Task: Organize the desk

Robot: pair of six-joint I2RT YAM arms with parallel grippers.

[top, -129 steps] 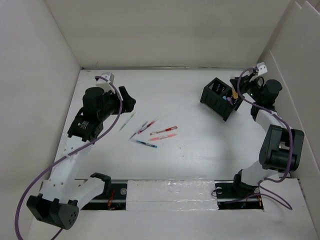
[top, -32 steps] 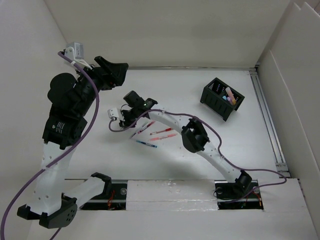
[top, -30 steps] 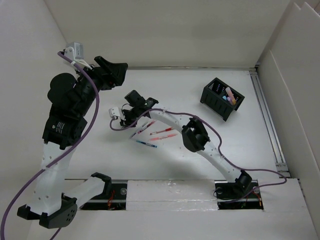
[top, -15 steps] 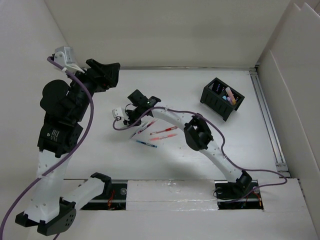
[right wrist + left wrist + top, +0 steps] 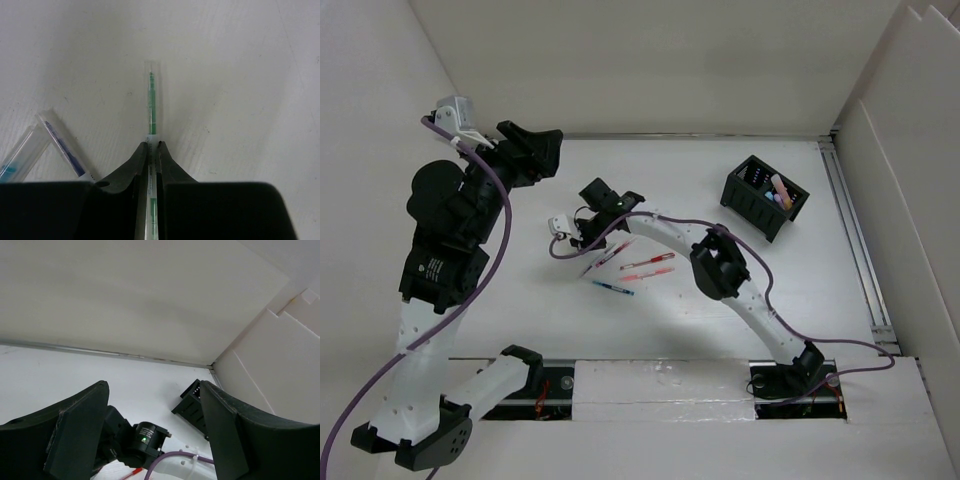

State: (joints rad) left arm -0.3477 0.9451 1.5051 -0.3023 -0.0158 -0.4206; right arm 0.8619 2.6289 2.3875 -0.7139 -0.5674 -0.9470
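My right gripper rises toward the organizer's uncrowded far section (image 5: 755, 173), to its right in the top view, next. Then it tips the green pen upright, lowers it and lets go.
The desk (image 5: 670, 180) is a white tabletop with white walls. My right gripper (image 5: 582, 229) reaches far left and is shut on a green pen in a clear sleeve (image 5: 151, 100), which lies on the desk; its fingertips (image 5: 152, 144) pinch the sleeve. My left gripper (image 5: 535, 150) is raised above the far left of the desk, open and empty (image 5: 154, 387). In the left wrist view the right wrist (image 5: 142, 436) shows below it.
Loose pens lie mid-desk: a blue-purple one (image 5: 606, 256), two red ones (image 5: 647, 263), a blue one (image 5: 613, 288). A blue pen (image 5: 64, 149) and a teal one (image 5: 11, 164) lie left of my right fingers. A black slotted organizer (image 5: 765, 197) with items stands at the far right.
My right arm swung from the organizer across to the green pen on the left and shut on it. My left arm rose from the desk and shifted slightly.
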